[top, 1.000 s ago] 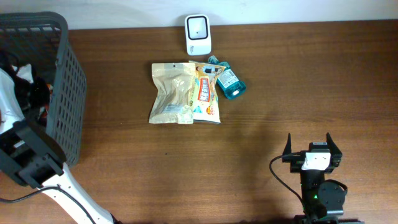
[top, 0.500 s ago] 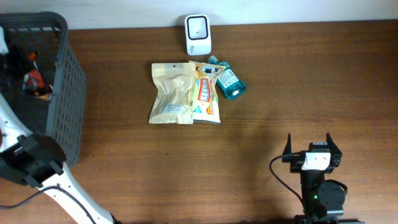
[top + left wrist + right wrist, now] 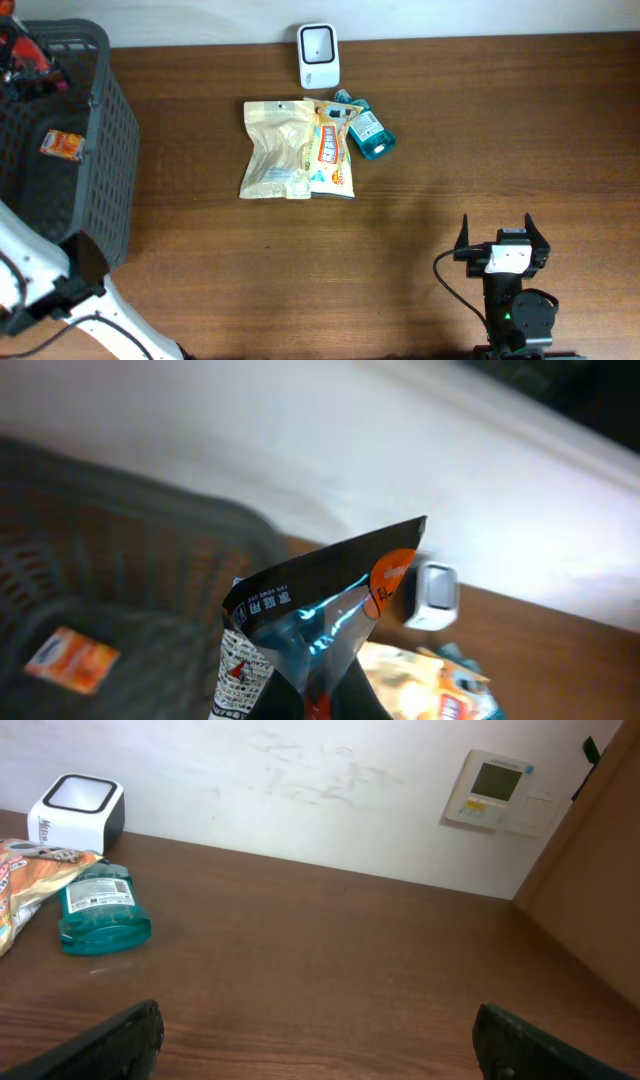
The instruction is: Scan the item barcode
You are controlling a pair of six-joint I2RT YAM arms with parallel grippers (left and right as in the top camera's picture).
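The left gripper moves the foil packet past the basket's rim and down over the beige pouch's edge by the orange cleaning-cloth packet next.
My left gripper hangs over the far left corner of the dark grey basket, shut on a dark foil packet with an orange spot and printed white edge. In the left wrist view the packet stands up from between my gripper. The white barcode scanner stands at the back edge of the table, also seen as the scanner beyond the packet. My right gripper rests near the front right, open and empty, its gripper over bare wood.
A beige pouch, an orange cleaning-cloth packet and a teal bottle lie in front of the scanner. A small orange packet lies inside the basket. A wall runs behind the table.
My left arm has lifted and swung toward the far left, carrying the dark packet up from the basket. The small orange packet in the basket is now uncovered. The right arm is still.
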